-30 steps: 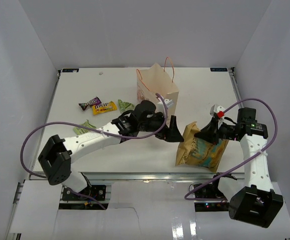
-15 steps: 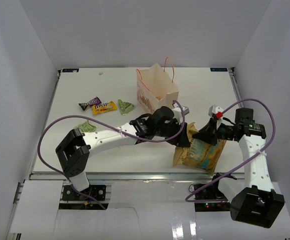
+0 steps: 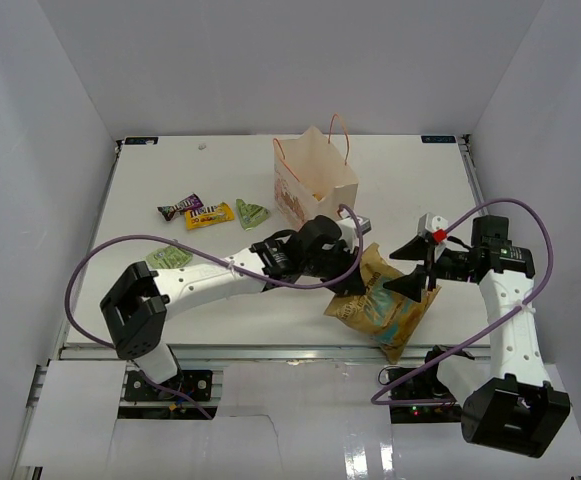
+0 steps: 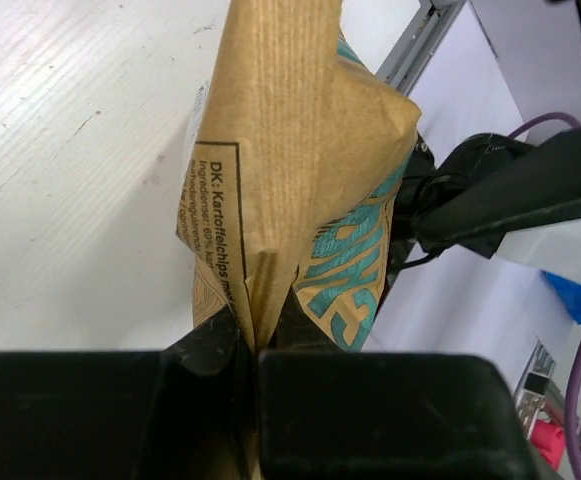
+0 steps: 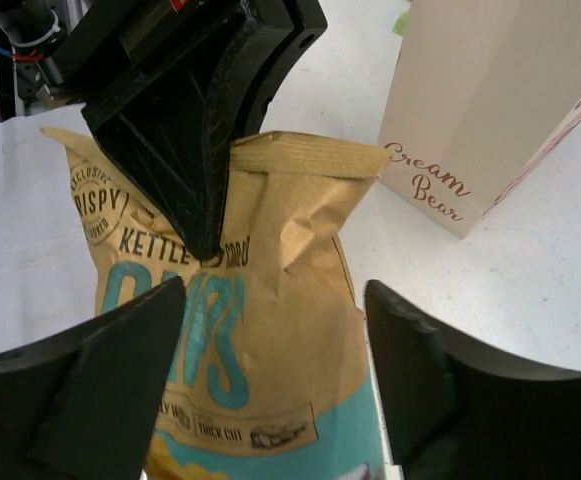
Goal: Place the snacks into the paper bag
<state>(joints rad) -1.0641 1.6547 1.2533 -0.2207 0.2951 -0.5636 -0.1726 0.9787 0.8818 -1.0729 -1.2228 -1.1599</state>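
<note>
The top of the paper bag is open, so my left gripper will lift the crisp packet up and outward. Then my left gripper will lower the packet into the paper bag's opening and let go of it.
The large tan-yellow crisp packet with teal lettering hangs tilted above the table's front edge. My left gripper is shut on the packet's folded top seam, its jaws pinched tight around the paper. My right gripper is open, one finger on each side of the packet without pressing it. The left gripper's black fingers show at the packet's top in the right wrist view. The cream paper bag stands upright behind, its printed side close by.
Small candy wrappers lie at the back left: purple, yellow and green. Another green wrapper lies by the left arm. White walls close in the table on three sides.
My left gripper reached the packet and shut on its top seam. My right gripper let go and opened. The packet has swung left and tilted.
</note>
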